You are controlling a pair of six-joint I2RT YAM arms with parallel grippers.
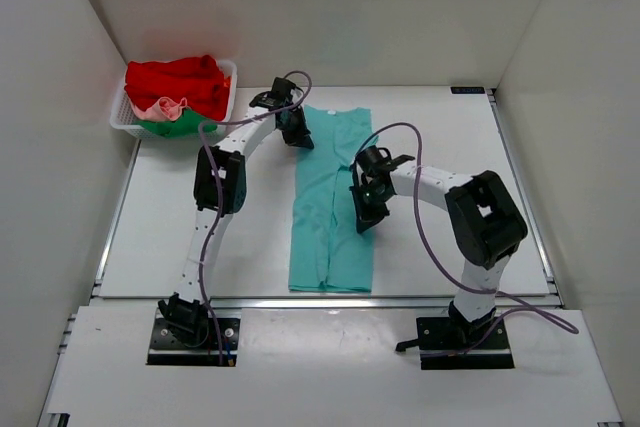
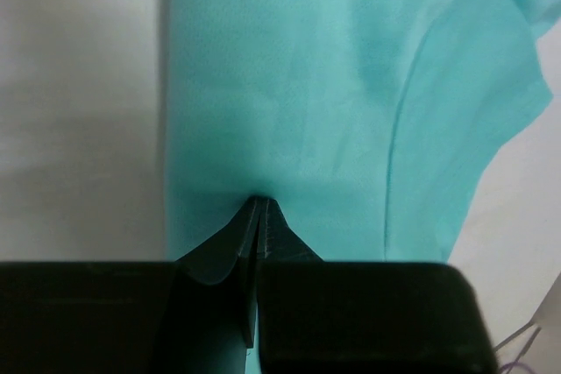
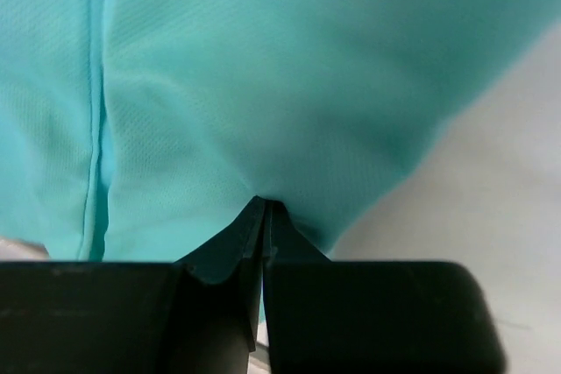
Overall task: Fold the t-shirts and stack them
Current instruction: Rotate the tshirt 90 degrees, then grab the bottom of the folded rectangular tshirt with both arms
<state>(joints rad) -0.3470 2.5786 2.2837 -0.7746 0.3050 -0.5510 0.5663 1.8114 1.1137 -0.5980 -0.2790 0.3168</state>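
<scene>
My left gripper will next rise well clear of the tabletop and then open, because the teal t-shirt (image 1: 338, 112) already lies flat under its fingertips.
The teal t-shirt (image 1: 330, 209) lies on the table as a long narrow strip, running from far to near. My left gripper (image 1: 298, 137) is at the strip's far left edge, shut on the teal t-shirt (image 2: 289, 85), with its tips (image 2: 260, 203) pinching the cloth. My right gripper (image 1: 362, 219) is at the strip's right edge about midway, shut on the teal cloth (image 3: 263, 67), with its tips (image 3: 266, 203) at a fold. The red (image 1: 180, 82), pale pink (image 1: 162, 107) and green (image 1: 175, 128) t-shirts are bunched in the basket.
The white lattice basket (image 1: 119, 123) stands at the far left corner of the table. White walls close in the left, back and right sides. The bare white table (image 1: 160, 227) shows on both sides of the strip.
</scene>
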